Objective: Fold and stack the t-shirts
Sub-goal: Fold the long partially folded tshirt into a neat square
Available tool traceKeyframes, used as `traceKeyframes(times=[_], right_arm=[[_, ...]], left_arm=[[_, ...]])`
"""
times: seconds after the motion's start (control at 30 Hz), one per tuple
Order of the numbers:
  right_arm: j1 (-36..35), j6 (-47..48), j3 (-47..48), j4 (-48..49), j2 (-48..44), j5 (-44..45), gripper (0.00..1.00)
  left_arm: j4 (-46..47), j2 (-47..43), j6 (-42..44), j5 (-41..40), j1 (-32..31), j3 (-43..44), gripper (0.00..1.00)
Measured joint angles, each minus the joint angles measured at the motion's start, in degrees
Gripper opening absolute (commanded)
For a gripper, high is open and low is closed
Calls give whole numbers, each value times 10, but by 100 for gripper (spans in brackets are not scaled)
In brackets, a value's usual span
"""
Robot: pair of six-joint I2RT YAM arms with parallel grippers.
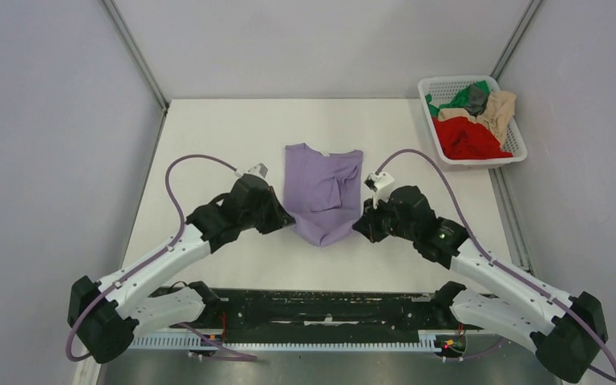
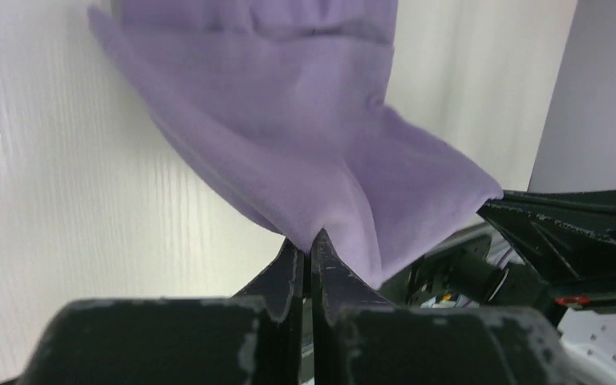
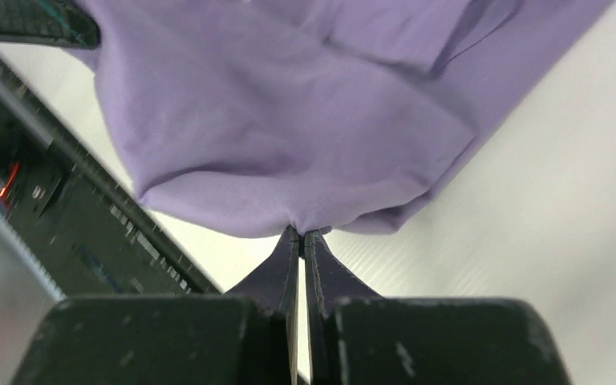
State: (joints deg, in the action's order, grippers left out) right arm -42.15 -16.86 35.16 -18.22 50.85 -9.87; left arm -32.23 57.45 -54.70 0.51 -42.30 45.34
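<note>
The left gripper should next carry its hem corner away from my base over the lavender t-shirt, then lower it onto the t-shirt's shoulder (image 1: 296, 151) beside the collar.
A lavender t-shirt (image 1: 322, 191) lies in the middle of the table, sleeves folded in, its near hem lifted off the surface. My left gripper (image 1: 288, 220) is shut on the hem's left corner, and the wrist view shows the cloth (image 2: 313, 152) pinched at the fingertips (image 2: 310, 241). My right gripper (image 1: 358, 226) is shut on the hem's right corner, the cloth (image 3: 289, 120) bunching where the tips (image 3: 301, 233) meet. Red (image 1: 465, 138), beige (image 1: 497, 108), green (image 1: 478, 87) and dark grey (image 1: 474, 99) t-shirts lie heaped in the basket.
The white lattice basket (image 1: 516, 153) stands at the table's back right corner. A black rail (image 1: 329, 309) with the arm bases runs along the near edge. Walls close in the left and right sides of the table (image 1: 224, 128).
</note>
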Motion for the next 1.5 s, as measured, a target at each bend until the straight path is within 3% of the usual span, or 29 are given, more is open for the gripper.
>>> traceKeyframes(times=[0.23, 0.43, 1.1, 1.27, 1.3, 1.33, 1.4, 1.47, 1.5], right_arm=[[104, 24, 85, 29, 109, 39, 0], [151, 39, 158, 45, 189, 43, 0], [260, 65, 340, 122, 481, 7, 0], [273, 65, 380, 142, 557, 2, 0], [275, 65, 393, 150, 577, 2, 2], [276, 64, 402, 155, 591, 2, 19], [280, 63, 426, 169, 629, 2, 63], [284, 71, 465, 167, 670, 0, 97], [286, 72, 484, 165, 686, -1, 98]], left_arm=[[56, 92, 27, -2, 99, 73, 2], [100, 192, 53, 37, 172, 149, 2], [115, 563, 80, 118, 245, 442, 2], [111, 634, 82, 118, 251, 499, 30], [110, 651, 83, 116, 252, 516, 38], [107, 669, 84, 116, 254, 535, 47], [95, 704, 86, 119, 258, 578, 97], [83, 733, 88, 123, 263, 616, 100], [80, 739, 90, 125, 265, 625, 100]])
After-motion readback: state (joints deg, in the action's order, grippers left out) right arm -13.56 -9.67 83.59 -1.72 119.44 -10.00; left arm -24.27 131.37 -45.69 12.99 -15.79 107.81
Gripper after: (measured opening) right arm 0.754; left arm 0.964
